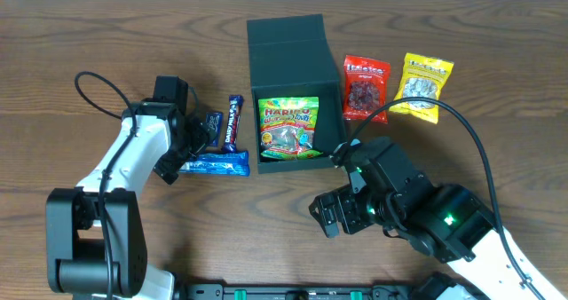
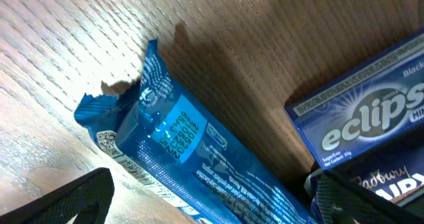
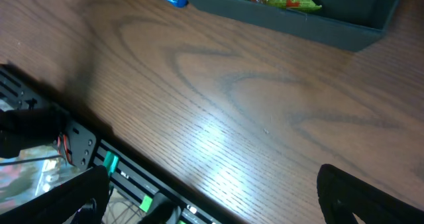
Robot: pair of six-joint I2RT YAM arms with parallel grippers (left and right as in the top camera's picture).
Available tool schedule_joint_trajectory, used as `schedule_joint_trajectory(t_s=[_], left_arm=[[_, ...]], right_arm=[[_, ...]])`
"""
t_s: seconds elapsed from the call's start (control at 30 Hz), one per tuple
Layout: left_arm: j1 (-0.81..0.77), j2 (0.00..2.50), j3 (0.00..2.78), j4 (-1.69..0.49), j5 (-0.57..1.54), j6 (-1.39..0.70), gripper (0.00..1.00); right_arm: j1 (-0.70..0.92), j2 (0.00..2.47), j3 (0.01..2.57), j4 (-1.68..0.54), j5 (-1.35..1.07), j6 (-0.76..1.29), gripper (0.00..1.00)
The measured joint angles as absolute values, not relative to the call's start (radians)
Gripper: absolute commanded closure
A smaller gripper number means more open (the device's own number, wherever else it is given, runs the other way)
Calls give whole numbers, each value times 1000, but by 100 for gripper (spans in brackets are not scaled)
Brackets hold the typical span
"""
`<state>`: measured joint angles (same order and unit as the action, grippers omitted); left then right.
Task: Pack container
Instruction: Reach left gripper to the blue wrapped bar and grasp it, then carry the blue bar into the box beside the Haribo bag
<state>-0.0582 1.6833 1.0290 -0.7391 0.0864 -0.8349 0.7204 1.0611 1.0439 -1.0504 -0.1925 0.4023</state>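
The left gripper will go down a little onto the blue snack bar's end [image 1: 193, 165] [image 2: 177, 144] next and close on its sides, because the gripper's open fingers are still above the bar.
The dark teal container [image 1: 266, 114] stands at the table's middle with its lid [image 1: 286, 35] open at the back. A Haribo bag [image 1: 289, 127] lies inside. My left gripper [image 1: 182, 153] is open, its fingers [image 2: 212, 211] above a blue snack bar [image 2: 199, 158], which lies on the table left of the container [image 1: 216, 164]. My right gripper [image 1: 333, 213] is open and empty [image 3: 212, 197] over bare table in front of the container's front wall [image 3: 285, 22].
An Eclipse mint tin [image 2: 364, 118] and a Cadbury bar [image 1: 233, 122] lie next to the blue bar. A red packet [image 1: 365, 85] and a yellow packet [image 1: 424, 87] lie right of the container. The table's front edge with a rail [image 3: 132, 184] is close to my right gripper.
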Motion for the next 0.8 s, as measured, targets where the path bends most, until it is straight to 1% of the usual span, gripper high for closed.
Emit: schedule_joint_trajectory(t_s=[0.1, 0.13, 0.3, 0.4, 0.5, 0.57, 0.6, 0.67, 0.73, 0.8], left_arm=[[-58, 1697, 1025, -713, 75, -842, 0], [-58, 1699, 1019, -705, 74, -846, 6], [-58, 1699, 968, -666, 71, -875, 10], [-58, 1700, 941, -642, 71, -895, 16], [-58, 1700, 926, -641, 72, -910, 27], [-58, 1700, 926, -642, 71, -918, 40], [-58, 1700, 926, -642, 71, -921, 44], [-58, 1700, 926, -645, 72, -920, 48], [-58, 1700, 926, -650, 71, -923, 56], [-58, 1700, 926, -661, 71, -921, 57]], right_arm=[[720, 1061, 1044, -1050, -192, 402, 1], [720, 1061, 1044, -1050, -192, 402, 1], [720, 1061, 1044, -1050, -192, 402, 1], [720, 1061, 1044, -1050, -192, 402, 1], [720, 1061, 1044, -1049, -192, 402, 1], [720, 1061, 1044, -1049, -192, 402, 1], [720, 1061, 1044, -1049, -192, 402, 1], [720, 1061, 1044, -1049, -192, 402, 1], [720, 1061, 1044, -1050, -192, 402, 1], [720, 1061, 1044, -1050, -189, 402, 1]])
